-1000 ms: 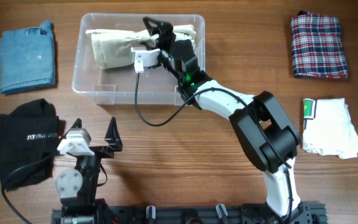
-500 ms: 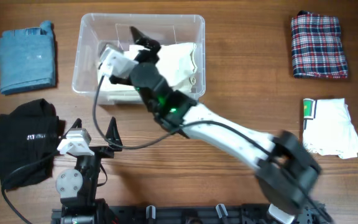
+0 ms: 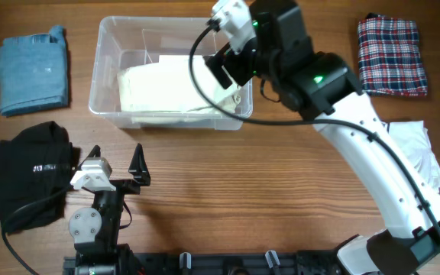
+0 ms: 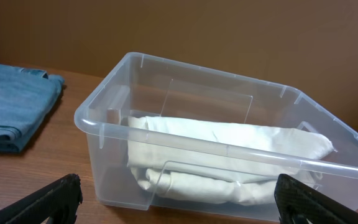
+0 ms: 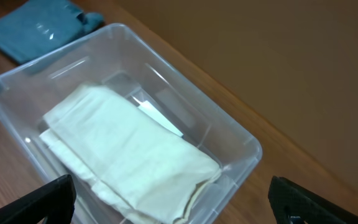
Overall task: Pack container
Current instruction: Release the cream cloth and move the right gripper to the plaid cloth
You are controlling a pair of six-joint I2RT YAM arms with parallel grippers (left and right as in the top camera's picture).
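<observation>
The unpacked plaid garment lies to the right of my right gripper in the overhead view. I will move across and go down to the garment's edge farthest from the container.
The clear container stands at the back centre of the table. A folded cream garment lies flat inside it. My right gripper is open and empty, raised above the container's right end. In the right wrist view the container and the cream garment lie below the spread fingertips. My left gripper is open and empty, low near the table's front, facing the container. In the left wrist view the container and the garment lie ahead.
A folded blue garment lies at the back left and a black garment at the front left. A plaid garment lies at the back right. A white garment with a green tag lies below it.
My right arm brought the cream garment toward the front of the container, then let go and rose to the right. The garment now lies flat in the container. The left arm has not moved.
</observation>
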